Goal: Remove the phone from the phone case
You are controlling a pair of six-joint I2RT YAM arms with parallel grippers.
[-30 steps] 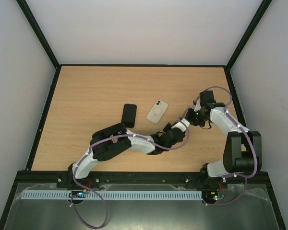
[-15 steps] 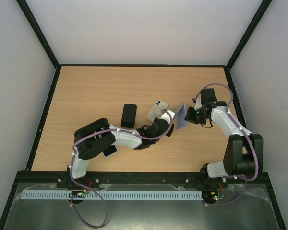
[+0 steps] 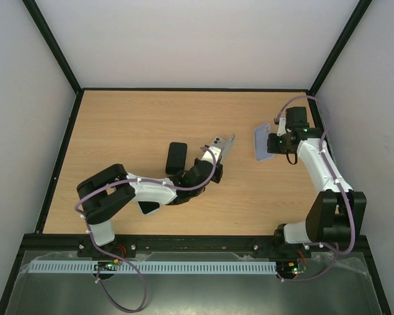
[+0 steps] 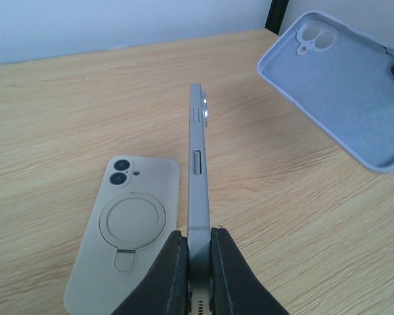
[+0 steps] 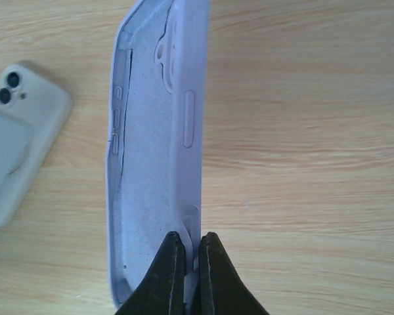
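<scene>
The phone should next go back and down with my left gripper, and be let go clear of the pale cased phone, because there is bare tabletop there.
My left gripper is shut on the bottom end of the bare grey-blue phone, which stands edge-on above the table. In the top view the phone sits mid-table at the left gripper. The empty lavender phone case hangs in my right gripper, whose jaws are shut on one side wall. The phone case is apart from the phone, to its right, at the right gripper. Its hollow inside faces the left wrist camera.
A pale grey cased phone with a ring stand lies flat just left of the held phone, also visible from the right wrist. A black phone-sized slab lies further left. Black frame rails edge the table.
Phone and case have come apart. The left arm drew back to the left with the phone; the right arm lifted the empty case away to the upper right.
</scene>
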